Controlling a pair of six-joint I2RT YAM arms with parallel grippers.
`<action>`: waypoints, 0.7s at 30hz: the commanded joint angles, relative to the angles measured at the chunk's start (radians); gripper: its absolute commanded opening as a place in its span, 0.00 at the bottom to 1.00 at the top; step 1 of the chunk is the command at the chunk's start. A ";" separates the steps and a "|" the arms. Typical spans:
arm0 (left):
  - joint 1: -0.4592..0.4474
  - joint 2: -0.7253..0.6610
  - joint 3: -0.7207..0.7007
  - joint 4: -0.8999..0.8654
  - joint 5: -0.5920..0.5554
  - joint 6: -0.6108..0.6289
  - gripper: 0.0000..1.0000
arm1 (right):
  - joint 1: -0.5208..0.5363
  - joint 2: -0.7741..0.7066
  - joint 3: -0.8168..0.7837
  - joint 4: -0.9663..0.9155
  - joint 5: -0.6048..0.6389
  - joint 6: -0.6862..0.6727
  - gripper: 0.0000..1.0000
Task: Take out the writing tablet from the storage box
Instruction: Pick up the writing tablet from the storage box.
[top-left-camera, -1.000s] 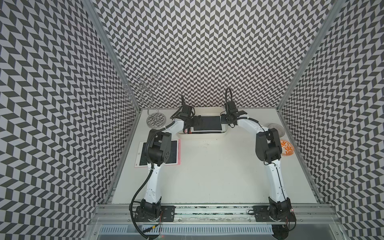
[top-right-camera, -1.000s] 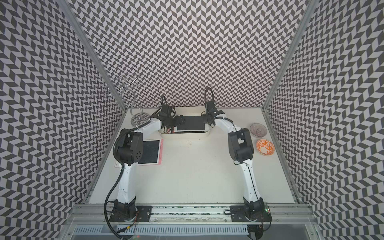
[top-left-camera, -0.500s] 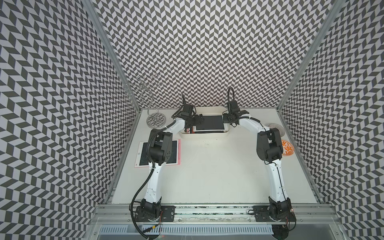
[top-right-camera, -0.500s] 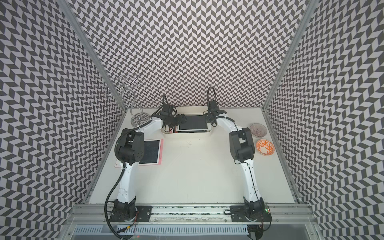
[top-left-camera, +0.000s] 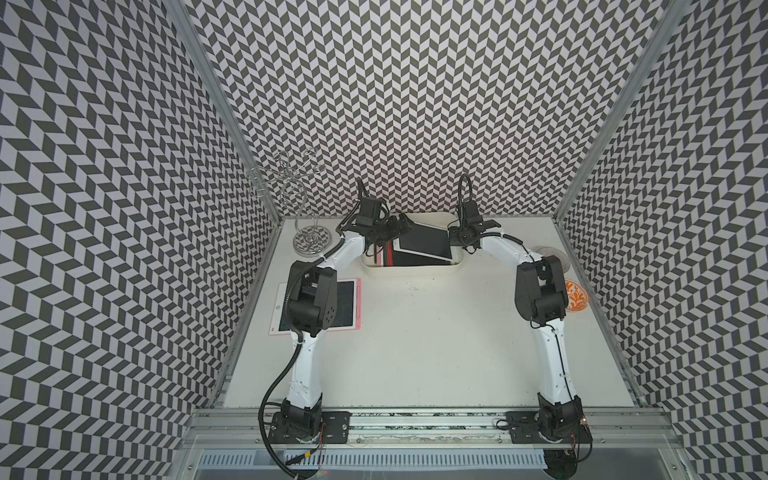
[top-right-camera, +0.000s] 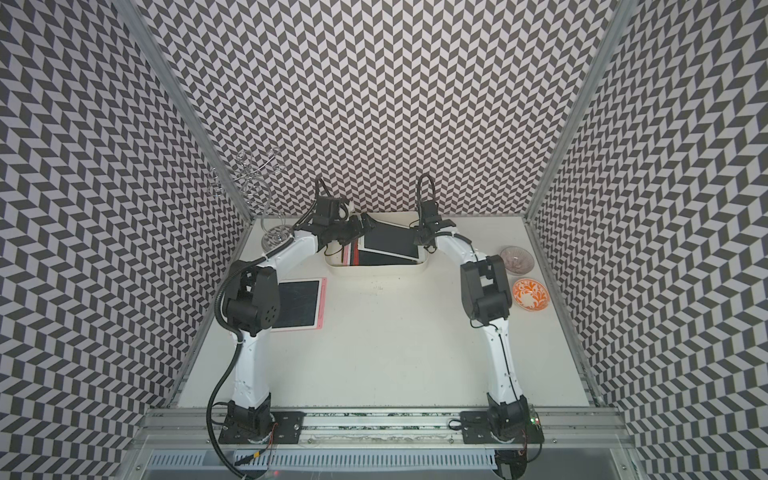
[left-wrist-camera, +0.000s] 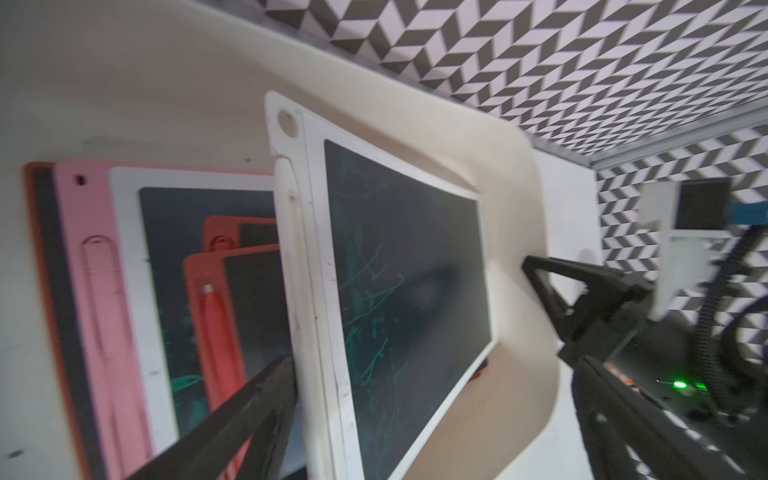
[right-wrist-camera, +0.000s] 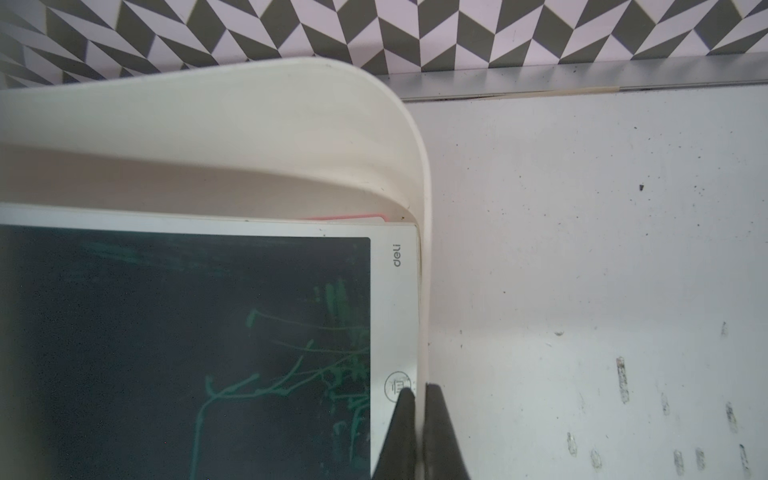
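I will keep my left gripper over the box and close its fingers onto the white tablet's pen-slot edge (top-left-camera: 400, 243) (left-wrist-camera: 317, 352), because this raised end stands between them.
The cream-white storage box (top-left-camera: 411, 268) (top-right-camera: 378, 270) stands at the back of the table. A white-framed writing tablet (top-left-camera: 424, 242) (left-wrist-camera: 395, 270) (right-wrist-camera: 166, 332) with green scribbles lies skewed and tilted on top of pink (left-wrist-camera: 95, 270) and orange-red (left-wrist-camera: 212, 291) tablets inside it. My left gripper (top-left-camera: 397, 228) (left-wrist-camera: 407, 311) is open wide across the white tablet. One finger (left-wrist-camera: 266, 399) is against its pen-slot edge. The other (left-wrist-camera: 552, 278) is over the box wall, clear of the tablet. My right gripper (top-left-camera: 456, 243) (right-wrist-camera: 419, 395) is shut on the box's right wall (right-wrist-camera: 424, 291).
A pink-framed tablet (top-left-camera: 345, 303) (top-right-camera: 301, 305) lies flat on the table at the left, partly under my left arm. A wire stand (top-left-camera: 311, 243) is at the back left. A glass bowl (top-left-camera: 550, 253) and an orange patterned bowl (top-left-camera: 577, 296) sit at the right edge.
The white tablet has gone from lying flat and square in the box to skewed and tilted. My left gripper has moved back and slightly left, over the tablet's end. The right gripper stays on the wall.
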 joint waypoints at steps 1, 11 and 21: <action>-0.049 -0.021 -0.035 0.085 0.154 -0.045 0.99 | 0.035 -0.025 -0.027 0.015 -0.099 0.020 0.00; -0.031 -0.038 -0.058 0.078 0.134 -0.029 0.99 | 0.034 -0.038 -0.034 0.014 -0.092 0.018 0.00; 0.012 -0.070 -0.049 -0.039 0.032 0.086 0.98 | 0.034 -0.041 -0.036 0.011 -0.075 0.018 0.00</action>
